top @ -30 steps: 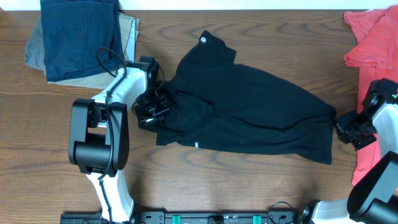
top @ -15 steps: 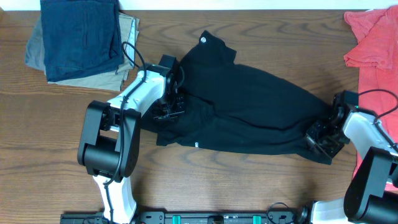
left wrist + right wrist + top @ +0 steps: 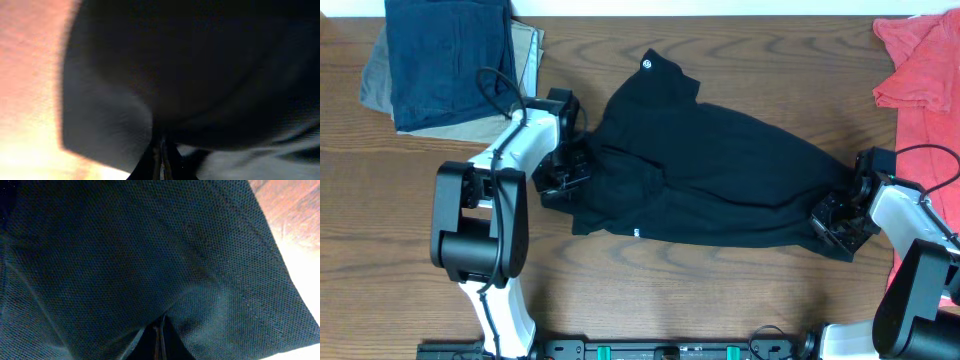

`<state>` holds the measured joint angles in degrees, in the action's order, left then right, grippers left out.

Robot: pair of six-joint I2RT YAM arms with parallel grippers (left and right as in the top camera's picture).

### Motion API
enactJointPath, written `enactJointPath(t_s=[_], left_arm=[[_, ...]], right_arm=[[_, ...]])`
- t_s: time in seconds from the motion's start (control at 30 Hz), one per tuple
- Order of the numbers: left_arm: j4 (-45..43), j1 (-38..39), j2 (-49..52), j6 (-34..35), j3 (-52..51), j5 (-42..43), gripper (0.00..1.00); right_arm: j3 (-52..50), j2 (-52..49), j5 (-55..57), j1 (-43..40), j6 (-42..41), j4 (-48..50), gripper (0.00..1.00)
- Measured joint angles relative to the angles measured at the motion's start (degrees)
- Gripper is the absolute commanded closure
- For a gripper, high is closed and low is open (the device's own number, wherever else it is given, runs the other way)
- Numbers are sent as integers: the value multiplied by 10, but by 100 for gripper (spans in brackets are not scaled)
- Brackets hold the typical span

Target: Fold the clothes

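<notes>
I should pull my right gripper toward the bare wood by the coral-red T-shirt (image 3: 296, 242) and let go of the black shirt's corner, as that wood is to its right in the overhead view.
The clothes (image 3: 720, 175), one black shirt with small white logo prints, lie crumpled across the middle of the wooden table, a sleeve toward the far side. My left gripper (image 3: 563, 176) sits at the shirt's left edge. In the left wrist view its jaws (image 3: 161, 159) are shut, and dark fabric (image 3: 200, 75) bunches into them. At the shirt's lower right corner, my right gripper (image 3: 835, 222) rests on the cloth. The right wrist view shows those jaws (image 3: 159, 339) shut with the mesh fabric (image 3: 125, 255) gathered tight at their tips.
Folded navy-blue and khaki garments (image 3: 450, 60) are stacked at the far left corner, close behind the left arm. A coral-red T-shirt (image 3: 920, 70) lies along the right edge, beside the right arm. Bare wood (image 3: 700, 290) shows at the front.
The right gripper moved left from beside the shirt onto its lower right corner and stayed. The left gripper swung right over the shirt, then returned to the left edge.
</notes>
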<state>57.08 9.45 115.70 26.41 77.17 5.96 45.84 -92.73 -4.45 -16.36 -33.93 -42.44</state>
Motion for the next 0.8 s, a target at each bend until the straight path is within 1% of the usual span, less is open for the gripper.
enactJointPath(t_s=[0.13, 0.3, 0.4, 0.5, 0.63, 0.8], left_arm=[[1, -1, 0, 19, -10, -4, 94], [-14, 0, -10, 32, -35, -4, 94], [-12, 0, -12, 34, -39, -4, 94], [-3, 0, -14, 35, -42, -4, 94], [19, 0, -31, 36, -50, -4, 94], [32, 0, -101, 37, -54, -4, 94]], right_arm=[[0, 0, 3, 0, 0, 1, 98], [0, 0, 17, 1, -7, -1, 96], [0, 0, 26, -4, -14, -1, 98], [1, 0, 28, -28, -17, 2, 99], [2, 0, 34, -83, -13, 7, 99], [6, -2, 37, -132, 10, 6, 99]])
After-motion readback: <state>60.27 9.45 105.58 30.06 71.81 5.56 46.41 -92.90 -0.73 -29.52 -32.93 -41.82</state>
